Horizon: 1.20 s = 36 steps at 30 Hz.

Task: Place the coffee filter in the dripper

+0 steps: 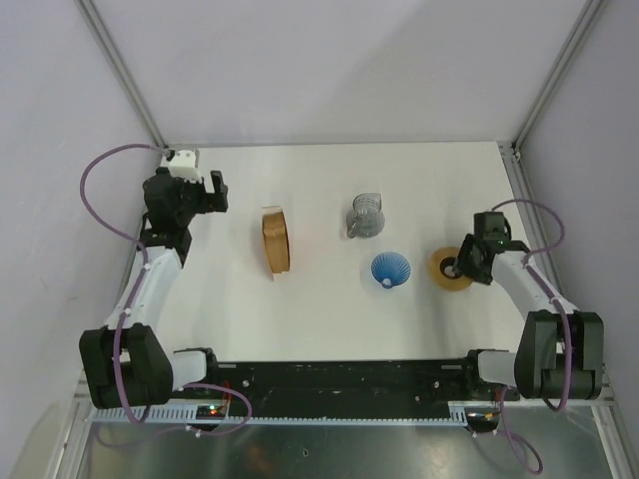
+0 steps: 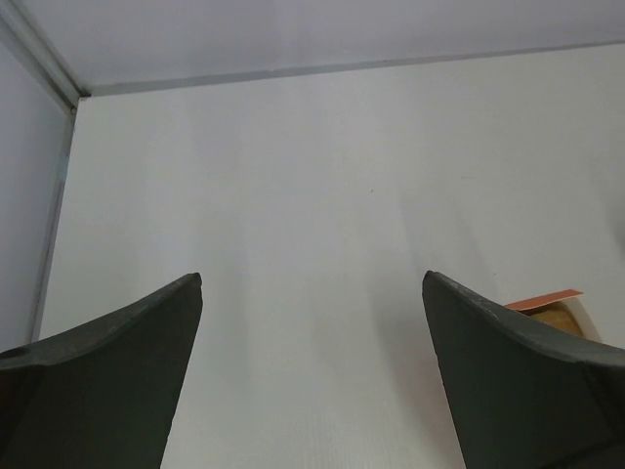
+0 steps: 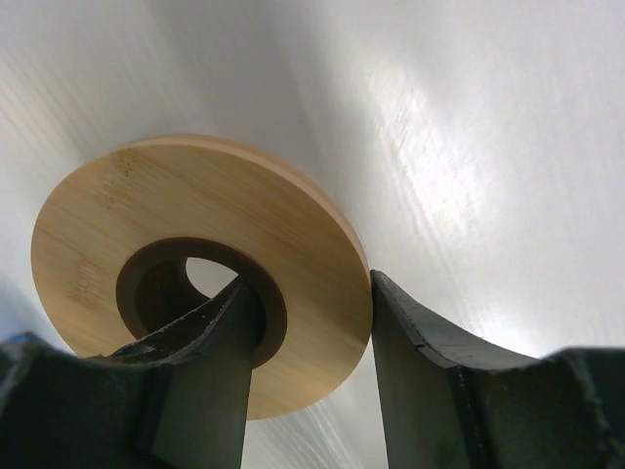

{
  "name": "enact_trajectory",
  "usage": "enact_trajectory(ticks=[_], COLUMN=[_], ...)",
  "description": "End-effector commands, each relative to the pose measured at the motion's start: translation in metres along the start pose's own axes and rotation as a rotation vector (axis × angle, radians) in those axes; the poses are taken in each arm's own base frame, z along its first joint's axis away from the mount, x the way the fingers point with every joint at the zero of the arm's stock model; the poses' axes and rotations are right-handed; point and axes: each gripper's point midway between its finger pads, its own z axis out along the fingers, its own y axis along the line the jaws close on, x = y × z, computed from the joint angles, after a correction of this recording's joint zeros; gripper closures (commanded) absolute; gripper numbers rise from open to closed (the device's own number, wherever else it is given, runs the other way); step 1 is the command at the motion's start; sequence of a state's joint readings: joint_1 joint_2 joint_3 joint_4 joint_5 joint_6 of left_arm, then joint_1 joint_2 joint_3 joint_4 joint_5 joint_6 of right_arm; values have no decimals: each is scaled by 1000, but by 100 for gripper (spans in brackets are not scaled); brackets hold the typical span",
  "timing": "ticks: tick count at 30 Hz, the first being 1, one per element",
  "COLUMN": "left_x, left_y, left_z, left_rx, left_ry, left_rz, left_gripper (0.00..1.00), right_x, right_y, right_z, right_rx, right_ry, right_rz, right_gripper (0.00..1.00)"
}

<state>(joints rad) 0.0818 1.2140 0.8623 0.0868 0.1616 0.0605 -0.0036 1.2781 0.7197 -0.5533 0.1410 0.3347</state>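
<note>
I need to raise my right gripper next, carry the collar outward over the glass jug's opening (image 1: 367,203) and lower it there to release, because that opening is bare.
The blue ribbed dripper (image 1: 390,269) stands alone on the white table, right of centre. Its tan wooden ring collar (image 1: 442,270) lies just to its right. My right gripper (image 1: 461,267) is shut on the collar. In the right wrist view one finger (image 3: 210,342) is in the hole of the collar (image 3: 195,191) and the other is against its outer rim (image 3: 311,281). My left gripper (image 1: 214,190) is open and empty at the far left (image 2: 312,278). An upright stack of brown filters (image 1: 276,240) stands left of centre. No single coffee filter shows apart from it.
A clear grey glass jug (image 1: 366,215) with a handle stands behind the dripper. An edge of the filter stack (image 2: 552,301) shows behind my left gripper's right finger. The enclosure's walls and metal posts close in the table at the back and sides.
</note>
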Motion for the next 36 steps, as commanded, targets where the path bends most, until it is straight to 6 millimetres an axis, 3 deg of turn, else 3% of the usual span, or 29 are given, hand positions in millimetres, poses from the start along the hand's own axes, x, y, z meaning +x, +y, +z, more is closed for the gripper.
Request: enact_trajectory(ticks=[1,4,7,9,11,14,17,21,25,29,36], left_x=[-39,-54,-59,-62,-62,-61,-59,-50,-44,-41,-34], left_y=[-21,-44,-71,-93,-115,-139,-150,-156,-161,-162,-164], left_z=[-2,-3,-2,0,2,4,7,11,11,10,12], left_rx=[133,235,306,344,386,460,492,506,515,519,527], left_ry=[-65,-73,-45,-28,-7,19,43,69,82,87,104], left_rz=[12,18,41,72,95,81,62,63,75,81,87], left_gripper=[0,0,0,0,0,0,2,2,2,2,2], right_x=[-91,-131,-169,-184,-189,-176,-177,-180,-166,-152,-154], right_y=[6,27,79,123,169,226,266,308,321,313,294], right_z=[-40,-60,-86,-90,-89,-78,-66,-67,-53,-41,-44], right_rx=[-35,-97,-189,-247,-300,-328,-322,-411,-421,-384,-320], right_ry=[-266,-351,-423,-420,-395,-301,-257,-250,-173,-91,-75], right_rz=[25,-4,-119,-229,-347,-518,-604,-613,-634,-627,-619], right_gripper=[100,100,100,100,100,100,100,100,100,100,98])
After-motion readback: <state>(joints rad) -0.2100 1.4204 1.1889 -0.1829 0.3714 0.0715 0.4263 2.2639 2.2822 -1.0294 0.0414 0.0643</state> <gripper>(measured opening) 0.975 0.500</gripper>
